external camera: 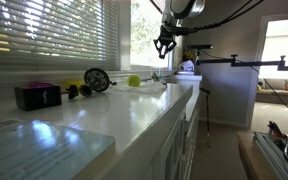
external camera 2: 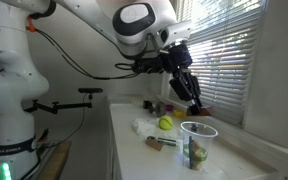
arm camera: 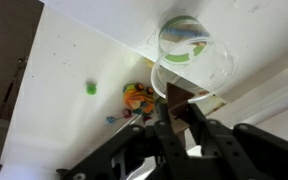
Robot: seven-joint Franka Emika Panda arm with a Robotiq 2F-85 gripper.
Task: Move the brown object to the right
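The brown object still hangs above the cup's rim. I will next move my gripper over the opening of the clear cup (external camera 2: 198, 130) (arm camera: 194, 70), then lower it a little.
The brown object (arm camera: 176, 102) is a reddish-brown flattish piece, and in the wrist view it sits pinched between my gripper's (arm camera: 175, 114) two dark fingers. The gripper is shut on it and holds it in the air above the white counter (external camera: 134, 110). In both exterior views the gripper (external camera: 164, 44) (external camera 2: 192, 99) hangs well above the counter, near the window blinds. In the wrist view it is just beside a clear plastic cup (arm camera: 194, 55).
A dark box, a dark grey reel, a magenta bowl, a yellow bowl and a yellow-green ball (external camera: 134, 81) (external camera 2: 165, 123) stand on the counter. The clear cup (external camera 2: 196, 143) holds some items. A small orange toy (arm camera: 136, 97) lies below the gripper.
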